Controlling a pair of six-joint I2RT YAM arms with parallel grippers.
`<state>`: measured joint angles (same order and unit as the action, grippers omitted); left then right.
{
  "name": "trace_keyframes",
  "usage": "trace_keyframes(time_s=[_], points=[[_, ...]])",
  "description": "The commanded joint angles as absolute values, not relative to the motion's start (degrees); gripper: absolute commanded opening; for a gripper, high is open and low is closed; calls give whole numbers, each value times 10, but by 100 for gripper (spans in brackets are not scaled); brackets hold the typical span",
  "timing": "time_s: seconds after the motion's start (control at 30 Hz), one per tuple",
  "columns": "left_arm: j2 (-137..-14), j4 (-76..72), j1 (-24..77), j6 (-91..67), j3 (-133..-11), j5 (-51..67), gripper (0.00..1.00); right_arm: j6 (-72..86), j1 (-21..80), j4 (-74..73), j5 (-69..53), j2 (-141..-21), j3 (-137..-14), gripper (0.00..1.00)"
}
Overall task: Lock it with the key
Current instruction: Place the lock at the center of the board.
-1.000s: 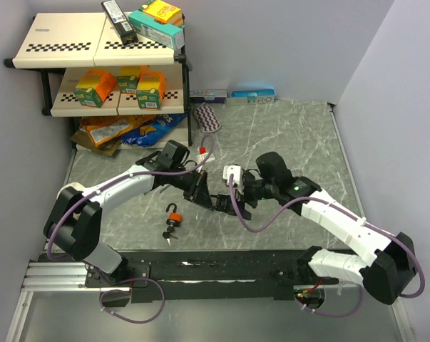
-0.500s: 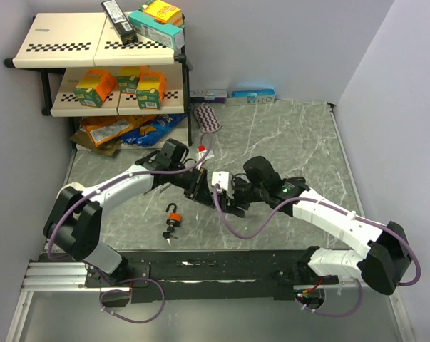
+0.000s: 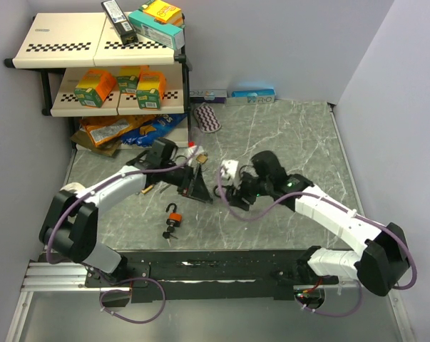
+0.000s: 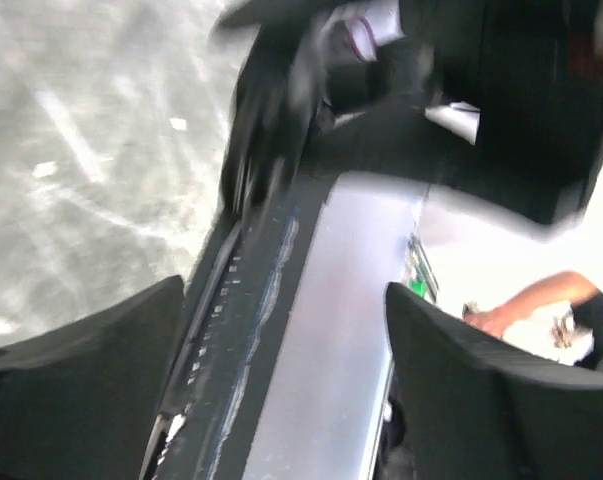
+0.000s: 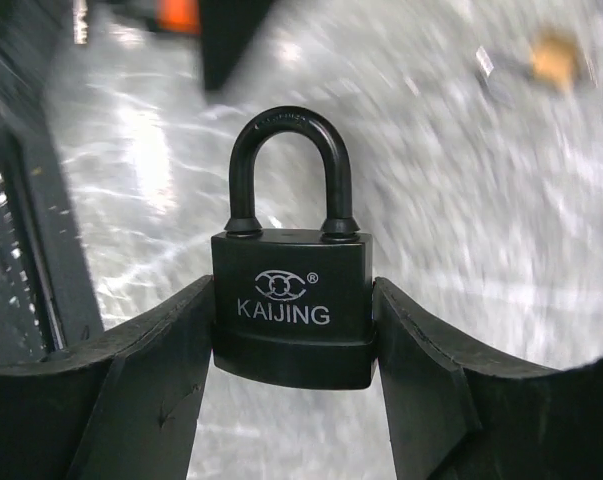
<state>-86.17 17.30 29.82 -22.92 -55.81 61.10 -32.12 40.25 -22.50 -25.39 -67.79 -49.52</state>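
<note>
My right gripper still holds the shut padlock above the table. I need to carry it to the right in the top view, lower it and release it.
My right gripper (image 5: 293, 345) is shut on a black padlock (image 5: 293, 300) marked KAIJING, squeezing its body from both sides. Both legs of the shackle (image 5: 286, 130) sit in the body, and its underside is hidden. In the top view this gripper (image 3: 224, 192) hovers over the middle of the table. My left gripper (image 3: 198, 187) is just to its left, apart from it. It stands open (image 4: 286, 390) with nothing between its fingers. A small brass-coloured padlock lies under the left arm. The blurred brass-coloured padlock (image 5: 556, 55) also shows in the right wrist view.
An orange padlock (image 3: 173, 213) with a bunch of keys (image 3: 170, 232) lies near the front rail (image 3: 215, 267). A shelf rack (image 3: 100, 43) with boxes stands at the back left, with snack bags (image 3: 118, 130) under it. Small boxes (image 3: 232, 95) line the back wall.
My left gripper has opened and drawn back to the left. My right gripper has closed on the black padlock and now holds it alone.
</note>
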Motion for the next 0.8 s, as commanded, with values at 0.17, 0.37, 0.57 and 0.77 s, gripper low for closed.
trace_keyframes(time_s=[0.17, 0.37, 0.57, 0.77], points=[[-720, 128, 166, -212, -506, 514, 96, -152, 210, -234, -252, -723, -523, 0], [-720, 158, 155, -207, -518, 490, 96, -22, 104, -266, -192, -834, -568, 0], [-722, 162, 154, -204, -529, 484, 96, -2, 44, -268, -185, -906, -586, 0], [-724, 149, 154, -213, -526, 486, 96, 15, -17, -283, -193, -968, -601, 0]])
